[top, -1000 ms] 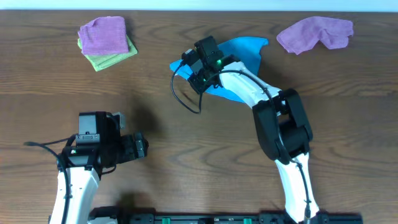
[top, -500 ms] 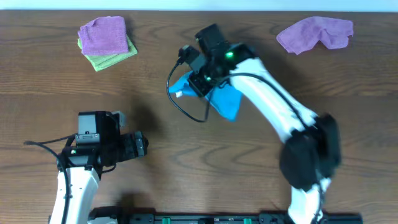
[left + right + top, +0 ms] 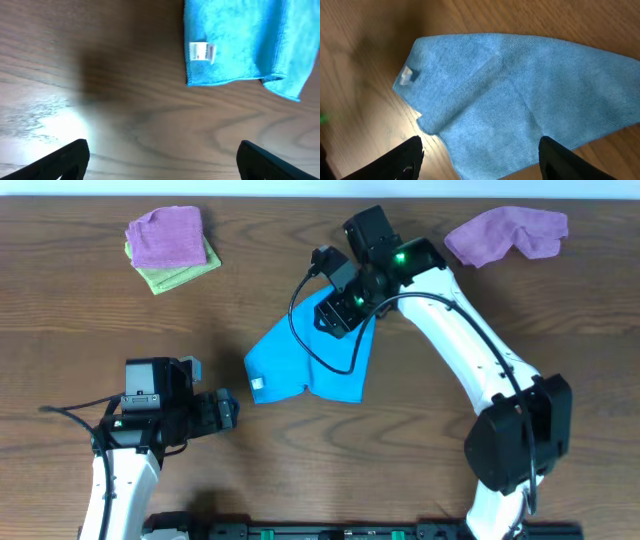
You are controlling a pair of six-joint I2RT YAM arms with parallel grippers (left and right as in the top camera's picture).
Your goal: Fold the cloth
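Observation:
The wood is all that lies under my left gripper's open fingers, so my left gripper should first go down and outward toward the white tag and tilt flatter to get onto the cloth's near corner (image 3: 259,397) (image 3: 194,78).
The blue cloth (image 3: 300,362) lies loosely on the wooden table in the middle, partly doubled over, with a white tag (image 3: 259,385) at its near left corner. My right gripper (image 3: 338,312) hovers over the cloth's far end. In the right wrist view the right gripper (image 3: 480,160) is open, the cloth (image 3: 520,95) lies flat below, and nothing is between the fingers (image 3: 395,162). My left gripper (image 3: 226,410) rests low at the front left, just left of the cloth. It (image 3: 162,162) is open over bare wood, with the cloth (image 3: 245,40) ahead of it.
A crumpled purple cloth (image 3: 505,232) lies at the back right. A folded purple cloth on a green one (image 3: 168,242) sits at the back left. The right arm's black cable (image 3: 310,345) loops over the blue cloth.
The right gripper carried the blue cloth, then opened and let it go. The cloth now lies spread out nearer the front left. The left arm has not moved.

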